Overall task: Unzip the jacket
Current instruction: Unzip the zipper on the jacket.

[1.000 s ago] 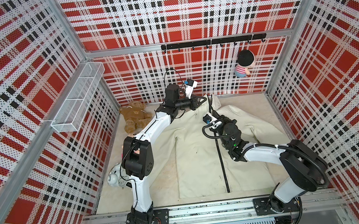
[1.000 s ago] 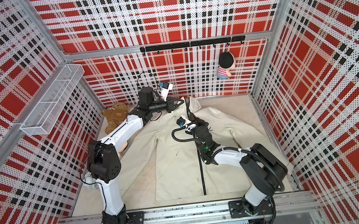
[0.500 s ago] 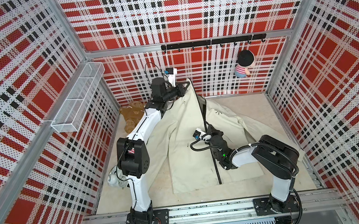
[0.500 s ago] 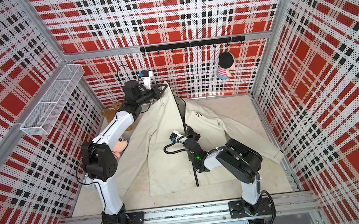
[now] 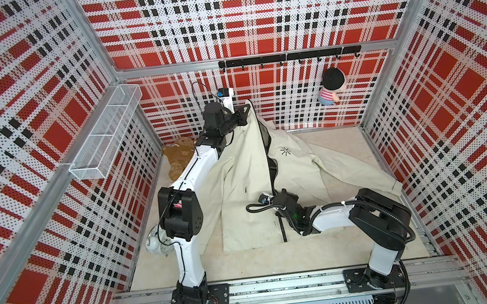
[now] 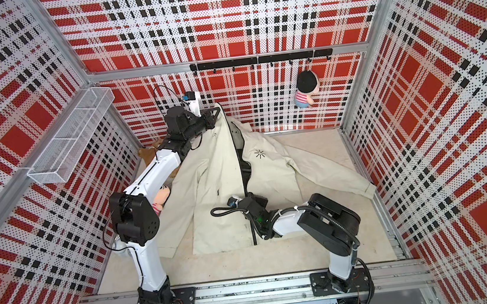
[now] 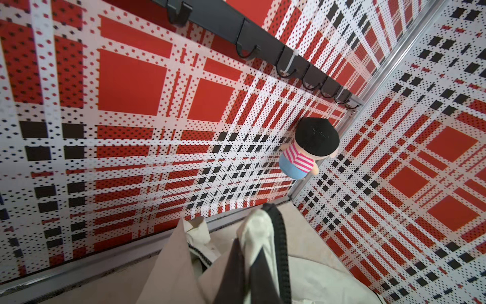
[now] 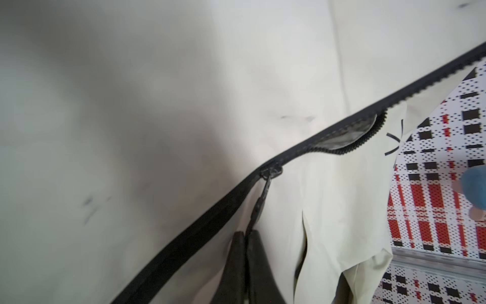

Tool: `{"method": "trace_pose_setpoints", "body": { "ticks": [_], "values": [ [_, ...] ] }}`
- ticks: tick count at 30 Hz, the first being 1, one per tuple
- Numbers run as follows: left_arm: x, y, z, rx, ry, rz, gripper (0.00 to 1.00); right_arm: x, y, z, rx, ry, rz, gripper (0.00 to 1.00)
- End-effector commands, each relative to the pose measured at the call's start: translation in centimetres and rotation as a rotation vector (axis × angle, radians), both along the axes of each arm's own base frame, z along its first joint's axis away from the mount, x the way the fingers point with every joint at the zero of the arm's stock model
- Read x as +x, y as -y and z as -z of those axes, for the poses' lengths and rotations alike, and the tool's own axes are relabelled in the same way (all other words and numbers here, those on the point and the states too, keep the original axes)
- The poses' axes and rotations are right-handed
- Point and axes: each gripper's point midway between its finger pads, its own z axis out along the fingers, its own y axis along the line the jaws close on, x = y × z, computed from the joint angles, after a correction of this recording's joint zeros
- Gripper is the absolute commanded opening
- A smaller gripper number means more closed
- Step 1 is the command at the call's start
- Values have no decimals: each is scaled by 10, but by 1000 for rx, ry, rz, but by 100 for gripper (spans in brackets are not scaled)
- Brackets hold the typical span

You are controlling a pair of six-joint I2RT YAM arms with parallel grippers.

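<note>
My left gripper moves the jacket's collar fabric down toward the floor by the back wall (image 7: 226, 230) next and releases it low, as it is still held up.
The cream jacket (image 5: 240, 190) (image 6: 217, 177) lies on the floor with its collar pulled up toward the back wall. My left gripper (image 5: 245, 109) (image 6: 216, 111) (image 7: 249, 244) is shut on the collar fabric beside the black zipper teeth (image 7: 281, 252). My right gripper (image 5: 273, 192) (image 6: 248, 195) (image 8: 246, 232) sits low on the jacket's front, shut on the zipper pull (image 8: 259, 205) that hangs from the slider (image 8: 271, 171). Above the slider the zipper gapes open (image 5: 269, 156); below it the zipper stays closed (image 5: 282, 228). The black starburst logo (image 5: 284, 151) shows on the chest.
A brown teddy (image 5: 179, 156) lies behind my left arm. A doll with a black hat (image 5: 332, 89) hangs under the hook rail (image 5: 287, 57). A wire basket (image 5: 108, 136) juts from the left wall. A pink-striped doll (image 6: 160, 198) and a white round object (image 5: 154, 243) lie near the left arm's elbow.
My left gripper has lifted the collar up toward the back wall. My right gripper has slid toward the front along the zipper, and the open gap has grown longer.
</note>
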Motion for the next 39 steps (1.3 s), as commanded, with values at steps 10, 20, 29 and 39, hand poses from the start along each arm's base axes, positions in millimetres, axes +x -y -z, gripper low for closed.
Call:
{"method": "trace_pose_setpoints", "body": {
  "ticks": [10, 20, 29, 39],
  "values": [
    [42, -19, 23, 69, 73, -176, 0, -110, -26, 14, 140, -419, -67, 0],
    [61, -31, 63, 142, 16, -286, 0, -148, -7, 25, 82, -580, 68, 0],
    [79, -47, 78, 152, -1, -396, 0, -188, -5, 42, 75, -633, 96, 0],
    [92, -54, 87, 164, 7, -466, 0, -217, 1, 42, 57, -670, 111, 0]
  ]
}}
